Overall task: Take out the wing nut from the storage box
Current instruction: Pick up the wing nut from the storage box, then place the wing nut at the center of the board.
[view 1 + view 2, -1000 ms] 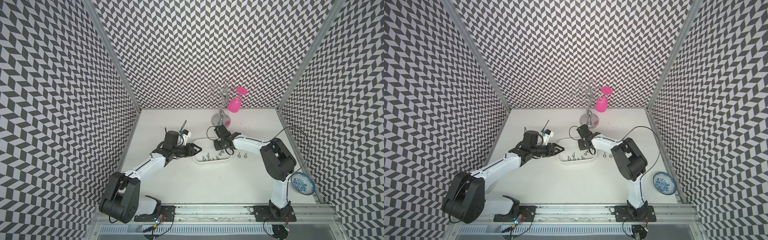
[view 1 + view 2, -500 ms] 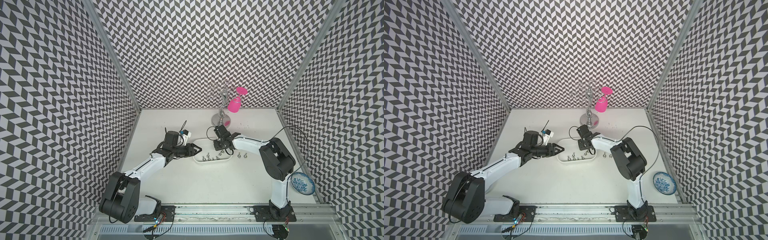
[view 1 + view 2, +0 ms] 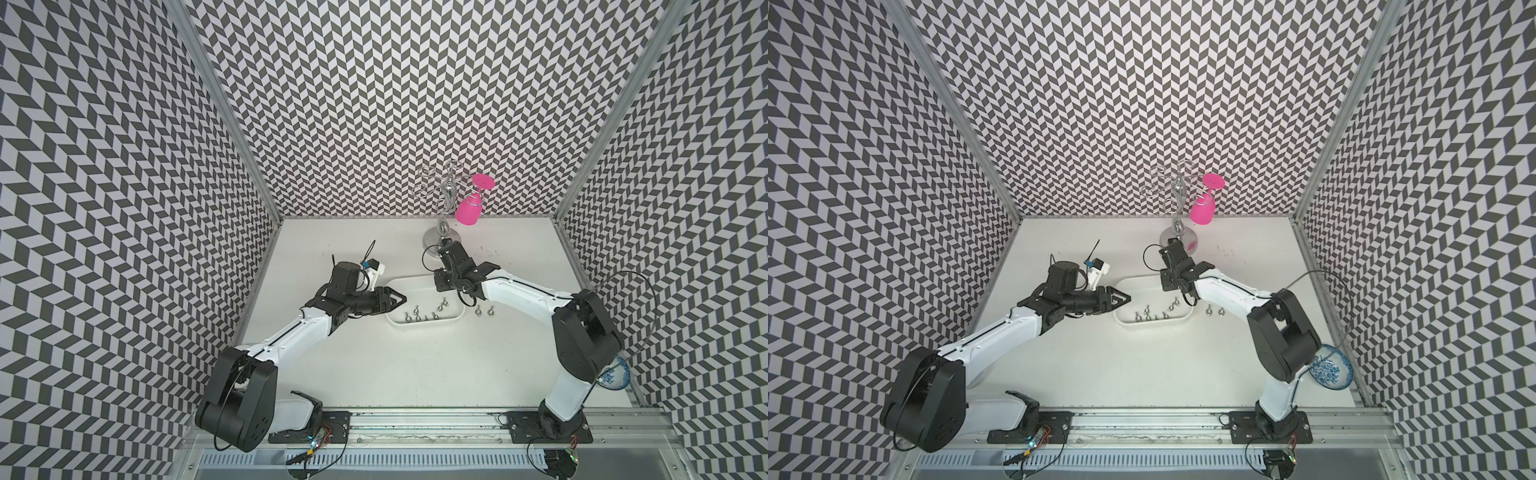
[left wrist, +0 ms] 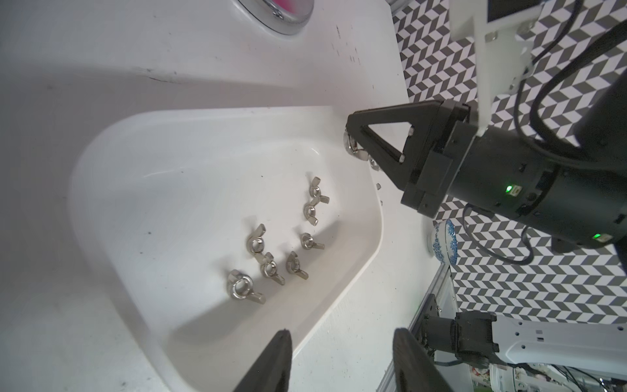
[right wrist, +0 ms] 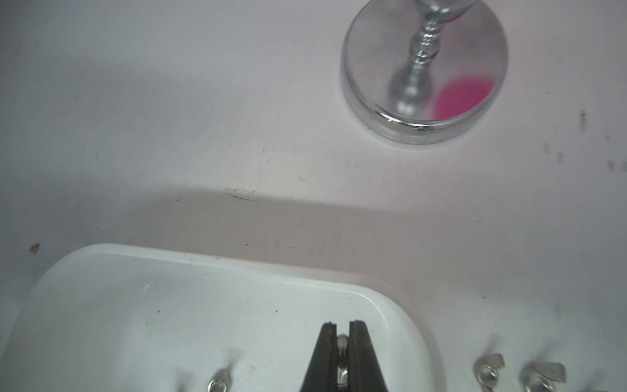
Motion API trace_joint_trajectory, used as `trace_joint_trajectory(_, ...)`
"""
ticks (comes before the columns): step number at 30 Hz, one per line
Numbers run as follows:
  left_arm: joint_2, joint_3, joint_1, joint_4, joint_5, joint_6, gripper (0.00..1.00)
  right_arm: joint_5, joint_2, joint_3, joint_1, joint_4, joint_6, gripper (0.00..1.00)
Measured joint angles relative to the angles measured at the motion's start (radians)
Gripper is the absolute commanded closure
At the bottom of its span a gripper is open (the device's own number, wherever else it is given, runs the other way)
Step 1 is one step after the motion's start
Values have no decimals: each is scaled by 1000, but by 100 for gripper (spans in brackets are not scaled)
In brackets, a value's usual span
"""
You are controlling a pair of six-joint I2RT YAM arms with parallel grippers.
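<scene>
I will next swing my right gripper over the box's rim (image 4: 81, 163) and down to let go on the bare tabletop past the removed wing nuts, because there is room in their row.
The storage box (image 3: 409, 291) (image 3: 1140, 291) is a shallow white tray in mid table. Several metal wing nuts (image 4: 258, 241) lie in its near half. My right gripper (image 5: 342, 327) (image 3: 445, 286) hangs over the box's right end, shut on one wing nut (image 5: 342, 342), which shows between its black fingers. In the left wrist view that nut (image 4: 354, 149) is above the box's rim (image 4: 81, 163). My left gripper (image 4: 342, 334) (image 3: 401, 300) is open and holds nothing, at the box's left end near the rim.
Two wing nuts (image 3: 478, 311) (image 3: 491, 310) lie on the table just right of the box. A chrome stand (image 3: 444, 241) with a pink glass (image 3: 469, 210) rises behind the box. A blue-patterned bowl (image 3: 1329, 368) sits at the front right by the right arm's base.
The right gripper's jaws have closed the last bit. The right arm has risen.
</scene>
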Motion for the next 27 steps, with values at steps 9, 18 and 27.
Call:
trace_joint_trajectory(9, 128, 162, -306, 53, -35, -41, 49, 65, -275, -394, -241, 30, 97, 100)
trace_joint_trajectory(18, 228, 195, -425, 87, -60, -83, 49, -20, -296, -507, -394, 82, 147, 100)
trace_joint_trajectory(27, 228, 185, -425, 121, -81, -106, 49, -68, -258, -528, -398, 106, 152, 100)
